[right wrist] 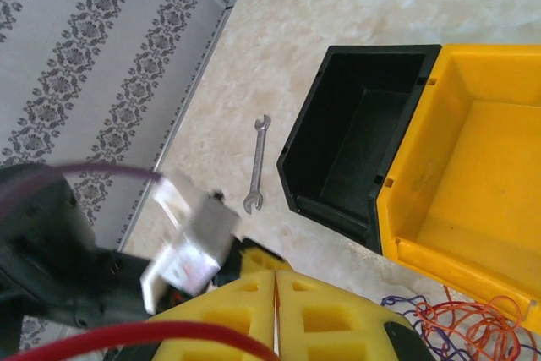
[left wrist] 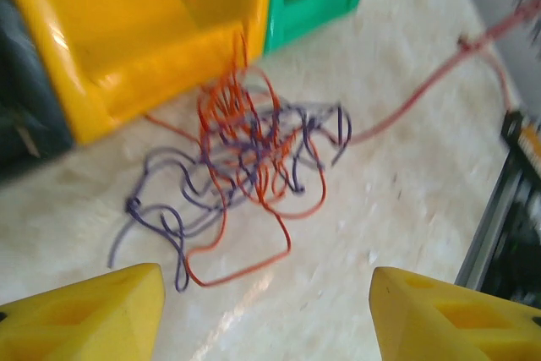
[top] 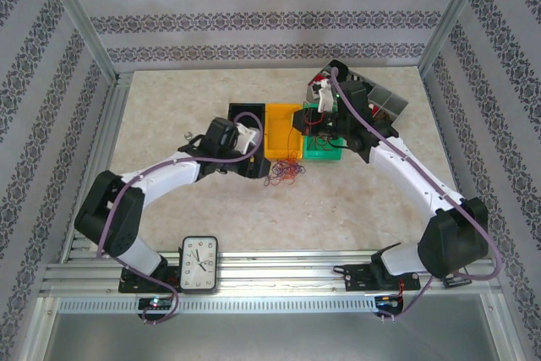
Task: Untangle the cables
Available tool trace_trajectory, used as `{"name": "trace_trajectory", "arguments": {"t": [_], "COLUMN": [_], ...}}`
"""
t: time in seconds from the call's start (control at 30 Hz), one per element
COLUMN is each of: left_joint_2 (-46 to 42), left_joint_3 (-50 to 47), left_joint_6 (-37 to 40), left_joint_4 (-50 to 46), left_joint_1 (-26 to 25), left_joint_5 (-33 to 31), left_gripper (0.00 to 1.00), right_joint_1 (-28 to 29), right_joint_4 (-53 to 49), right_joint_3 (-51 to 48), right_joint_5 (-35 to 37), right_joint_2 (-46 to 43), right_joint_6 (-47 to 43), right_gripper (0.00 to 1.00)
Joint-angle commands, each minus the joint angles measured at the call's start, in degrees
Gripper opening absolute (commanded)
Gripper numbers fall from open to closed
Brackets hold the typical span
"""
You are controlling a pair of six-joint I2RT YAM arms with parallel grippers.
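Note:
My left gripper moves down open toward the tangle onto the dark blue cable [top: 271, 181] at the tangle's near side next, because it loops out from the orange cables' heap.
A tangle of thin orange, red and dark blue cables [left wrist: 245, 158] lies on the table in front of the yellow bin [left wrist: 135, 31]; from above the cables [top: 286, 173] sit just below that bin. My left gripper [left wrist: 266, 281] hovers over the near side of the tangle, open, with nothing between its yellow fingers [left wrist: 93, 310]. One red strand [left wrist: 423, 90] runs taut from the bunch up to the right. My right gripper [right wrist: 275, 281] is raised over the green bin [top: 325, 145], its pads pressed together. A red cable [right wrist: 127, 340] ends at their seam.
Black bin [right wrist: 355, 150], yellow bin [right wrist: 473, 166] and green bin stand side by side. A small wrench [right wrist: 256, 162] lies left of the black bin. A grey compartment tray [top: 385, 101] sits at the back right. A clock [top: 199, 264] stands at the near edge.

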Motion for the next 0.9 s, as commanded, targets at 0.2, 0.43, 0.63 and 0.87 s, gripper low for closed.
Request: {"name": "trace_trajectory", "arguments": {"t": [0.2, 0.43, 0.63, 0.87], "left_joint_2": [8.9, 14.1, 18.5, 21.3], "left_joint_3": [6.5, 7.6, 7.1, 6.2], "left_joint_6": [9.4, 8.4, 7.2, 3.7], "left_joint_4": [-1.9, 5.5, 8.2, 10.7], "left_joint_1": [-7.0, -9.1, -9.6, -9.6], "left_joint_5": [-8.0, -16.8, -15.0, -13.4], "left_gripper": [0.71, 0.69, 0.55, 0.00], "right_joint_1": [-1.7, -2.8, -5.5, -9.1], "right_joint_4": [2.1, 2.1, 3.0, 3.8], "right_joint_3": [-1.4, -2.2, -2.9, -3.6], "right_joint_5": [-0.8, -1.0, -2.4, -2.1], "right_joint_2": [1.2, 0.5, -0.5, -3.2], "right_joint_6": [3.7, 4.8, 6.3, 7.5], "right_gripper": [0.00, 0.00, 0.00, 0.00]}}
